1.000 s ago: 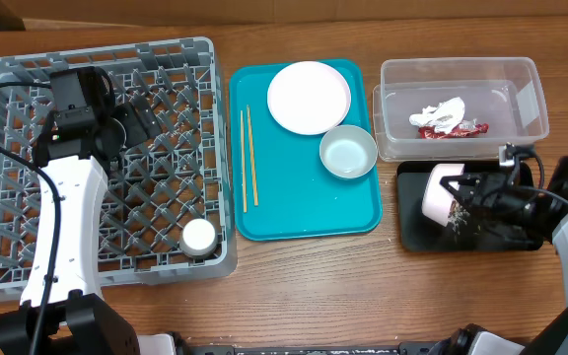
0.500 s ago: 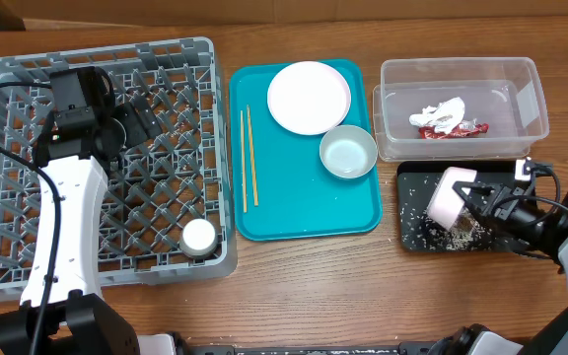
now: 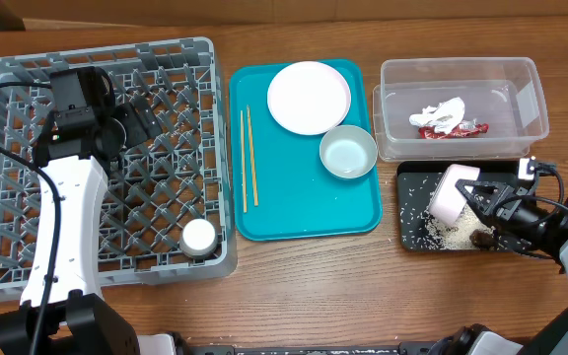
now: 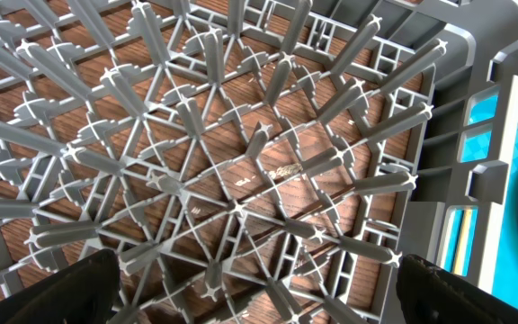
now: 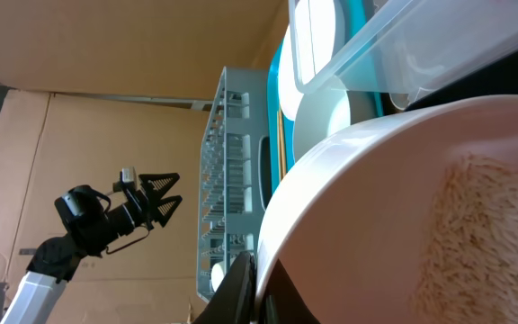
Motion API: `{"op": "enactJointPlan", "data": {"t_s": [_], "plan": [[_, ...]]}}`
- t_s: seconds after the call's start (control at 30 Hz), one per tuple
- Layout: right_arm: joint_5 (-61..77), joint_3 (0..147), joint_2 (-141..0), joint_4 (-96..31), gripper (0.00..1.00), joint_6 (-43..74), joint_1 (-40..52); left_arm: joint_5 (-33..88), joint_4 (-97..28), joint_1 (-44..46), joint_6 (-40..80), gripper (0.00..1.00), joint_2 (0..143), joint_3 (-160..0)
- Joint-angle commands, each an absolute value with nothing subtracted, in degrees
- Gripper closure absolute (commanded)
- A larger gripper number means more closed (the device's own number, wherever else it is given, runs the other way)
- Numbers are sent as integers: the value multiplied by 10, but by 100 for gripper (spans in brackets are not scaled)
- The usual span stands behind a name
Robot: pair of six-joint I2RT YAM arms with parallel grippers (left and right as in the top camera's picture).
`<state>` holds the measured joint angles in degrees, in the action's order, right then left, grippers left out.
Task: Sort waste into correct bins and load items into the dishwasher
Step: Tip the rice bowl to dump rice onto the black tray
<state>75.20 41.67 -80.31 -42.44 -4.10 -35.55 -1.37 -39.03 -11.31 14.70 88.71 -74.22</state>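
The teal tray's near part is bare for the release, but rice is still in the bowl, so my right gripper needs to tip the rest onto the black tray before it sets the bowl down there.
My right gripper (image 3: 476, 200) is shut on the rim of a white bowl (image 3: 450, 195), tipped on its side over the black tray (image 3: 409, 233). Rice scraps (image 3: 440, 233) and a brown bit (image 3: 481, 237) lie in the tray. Rice clings inside the bowl in the right wrist view (image 5: 475, 225). The clear tub (image 3: 531, 99) holds the red-and-white wrapper (image 3: 454, 130) and the white napkin (image 3: 440, 112). The plate (image 3: 309, 97), a second bowl (image 3: 348, 152) and the chopsticks (image 3: 248, 158) lie on the teal tray (image 3: 294, 212). My left gripper (image 4: 254, 292) is open above the grey rack (image 3: 28, 247).
A small white cup (image 3: 199, 237) stands in the rack's front right corner. The rack's upright pegs (image 4: 268, 108) fill the left wrist view. The clear tub sits directly behind the black tray at the right edge of the wooden table (image 3: 304, 286).
My right gripper has drawn the tipped bowl slightly right, away from the tray's left end. More rice and a brown bit now lie in the tray. The left arm has not moved.
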Motion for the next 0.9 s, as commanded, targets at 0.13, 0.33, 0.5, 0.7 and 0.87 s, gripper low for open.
{"op": "enactJointPlan", "data": {"t_s": [0.13, 0.33, 0.5, 0.7, 0.87], "plan": [[798, 415, -805, -403, 96, -43, -362, -19, -388, -116, 153, 0, 871, -754], [810, 415, -805, -403, 96, -43, -380, -19, -388, -116, 152, 0, 871, -754], [837, 415, -805, -390, 96, -43, -383, -19, -388, -116, 152, 0, 871, -754], [899, 415, -805, -334, 96, -8, -384, -19, -388, -116, 152, 0, 871, -754], [899, 415, -805, -272, 96, 61, -384, -19, -388, -116, 152, 0, 871, -754]]}}
